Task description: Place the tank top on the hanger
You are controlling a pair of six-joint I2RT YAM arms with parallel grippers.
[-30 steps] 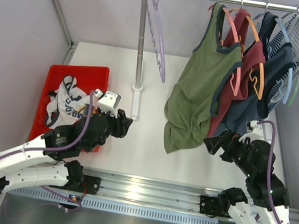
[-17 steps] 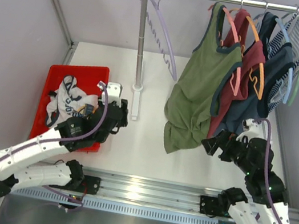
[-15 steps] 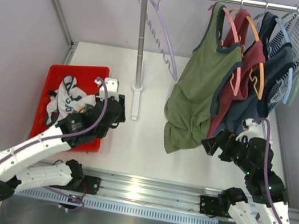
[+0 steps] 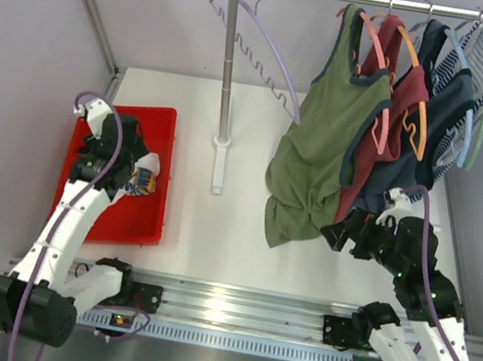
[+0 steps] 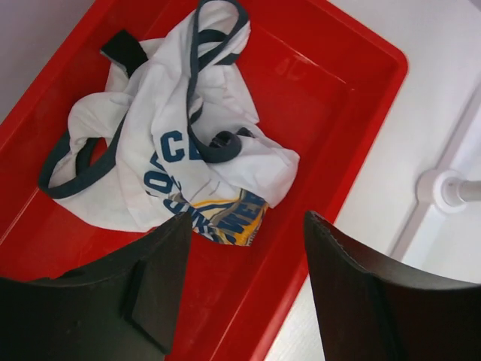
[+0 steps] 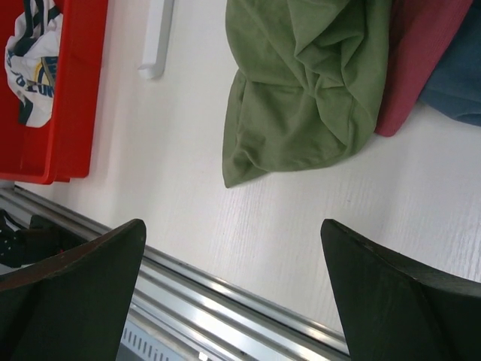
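The tank top shoulder's navy-trimmed fold (image 5: 195, 134) beside the printed letters lies uppermost on the tank top, so my left gripper lowers into the bin to it next.
The white tank top (image 5: 169, 143) with navy trim and a navy/yellow print lies crumpled in the red bin (image 5: 331, 113). In the top view it (image 4: 142, 178) is partly hidden under my left gripper (image 4: 128, 161). My left gripper (image 5: 248, 282) is open and empty, just above the far part of the bin, over the tank top. The lavender hanger (image 4: 266, 54) hangs by its hook at the left end of the rail, swung out to the right. My right gripper (image 4: 345, 232) is open and empty, high above the table (image 6: 233, 293) near the green top's hem.
A clothes rack stands on a post (image 4: 229, 75) with a white base (image 6: 156, 37). An olive-green top (image 4: 325, 130), a maroon top (image 4: 392, 123) and dark tops hang on coloured hangers at the right. A metal rail (image 4: 227, 314) runs along the near edge.
My left arm has swung left from the right edge of the red bin to above its far-left part. The lavender hanger has swung out to the right. My right arm has barely moved.
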